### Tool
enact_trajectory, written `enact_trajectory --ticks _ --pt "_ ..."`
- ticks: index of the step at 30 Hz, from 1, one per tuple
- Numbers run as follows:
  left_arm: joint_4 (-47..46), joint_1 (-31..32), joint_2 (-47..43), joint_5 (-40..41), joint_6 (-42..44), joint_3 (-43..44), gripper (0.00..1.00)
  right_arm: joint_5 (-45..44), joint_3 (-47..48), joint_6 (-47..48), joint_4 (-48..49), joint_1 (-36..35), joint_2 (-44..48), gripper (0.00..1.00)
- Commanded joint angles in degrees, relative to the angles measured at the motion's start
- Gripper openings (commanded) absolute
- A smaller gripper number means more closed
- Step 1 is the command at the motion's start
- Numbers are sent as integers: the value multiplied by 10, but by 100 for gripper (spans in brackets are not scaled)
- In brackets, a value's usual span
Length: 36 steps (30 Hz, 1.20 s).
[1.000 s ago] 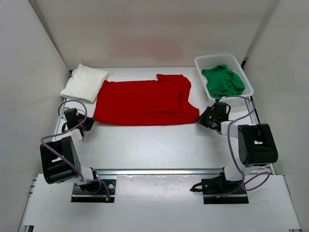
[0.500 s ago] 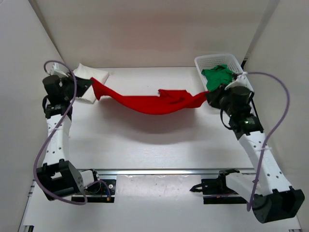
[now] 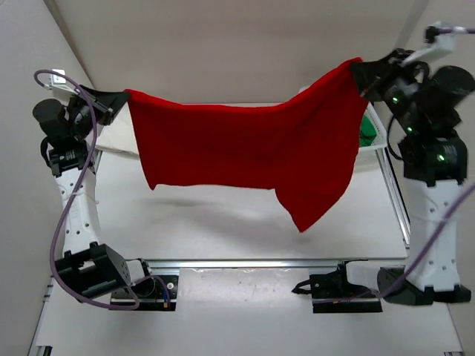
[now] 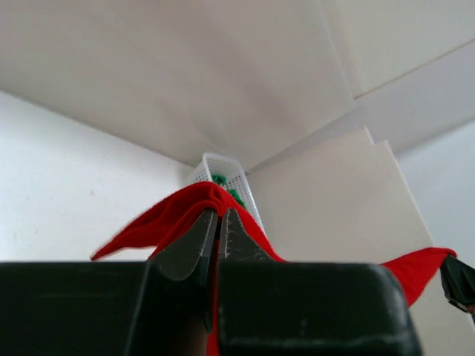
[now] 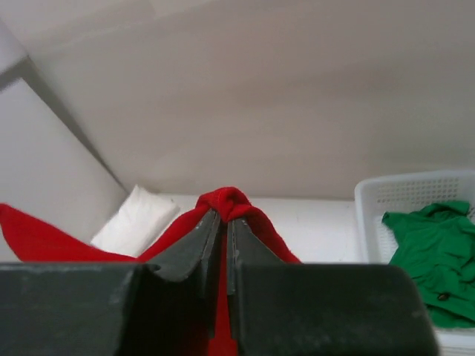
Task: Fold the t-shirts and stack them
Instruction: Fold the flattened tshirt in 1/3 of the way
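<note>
My left gripper has the red t-shirt [image 3: 245,144] hanging spread above bare table and should lower and draw back to release the t-shirt's corner on the table's near part.
The red t-shirt [image 3: 245,144] hangs spread in the air above the table, stretched between both grippers. My left gripper [image 3: 122,96] is shut on its upper left corner, and red cloth [image 4: 171,215] bunches over the tips [image 4: 217,211]. My right gripper [image 3: 356,70] is shut on the upper right corner, with a red fold [image 5: 230,199] pinched at its tips [image 5: 223,215]. The shirt's right side hangs lower than its left. The folded white t-shirt [image 5: 137,219] lies at the far left of the table. The green t-shirt [image 5: 434,252] lies crumpled in the basket.
A white lattice basket [image 5: 415,182] stands at the back right of the table, partly hidden by the hanging shirt in the top view [image 3: 377,141]. White walls close in the table on the left, back and right. Both arms stand tall at the sides.
Both arms have risen from table height, lifting the red shirt off the table. It went from lying flat, to sagging between the grippers, to hanging high and spread.
</note>
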State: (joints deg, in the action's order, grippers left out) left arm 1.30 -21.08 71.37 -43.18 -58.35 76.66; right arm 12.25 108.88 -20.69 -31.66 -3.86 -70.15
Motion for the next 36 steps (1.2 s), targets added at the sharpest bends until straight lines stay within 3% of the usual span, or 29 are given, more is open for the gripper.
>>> enact_trajectory --ticks 1,6,9,12,14,15,19,23,25,28,31,33,36 --pt "9 25 32 20 12 -35 0 48 -21 21 -36 -7 -101 0" --pt "24 59 84 69 58 -71 0 65 -84 20 11 -18 -153 0" --pt "23 87 137 98 64 -59 0 67 -42 25 2 -15 -217 0" --pt "34 120 213 114 54 22 0 56 120 30 -44 -13 -328 0" --pt "23 134 238 122 32 88 0 72 372 23 -119 -3 -450 0" --pt "27 136 247 125 27 104 0 90 424 8 -116 8 -472 0" --pt "56 116 266 134 24 226 0 139 282 -51 35 46 -385 0" --pt "56 91 253 138 22 248 0 145 352 -35 -19 62 -398 0" --pt "39 86 239 135 22 219 0 152 345 -20 -43 60 -404 0" --pt "-5 81 202 129 14 116 0 119 254 23 -66 31 -361 0" --pt "-82 80 170 122 -2 -6 0 103 39 30 14 4 -274 0" --pt "-101 76 154 118 0 -90 0 114 -153 11 117 2 -200 0" --pt "-143 68 142 112 3 -198 0 117 -331 -15 193 3 -141 0"
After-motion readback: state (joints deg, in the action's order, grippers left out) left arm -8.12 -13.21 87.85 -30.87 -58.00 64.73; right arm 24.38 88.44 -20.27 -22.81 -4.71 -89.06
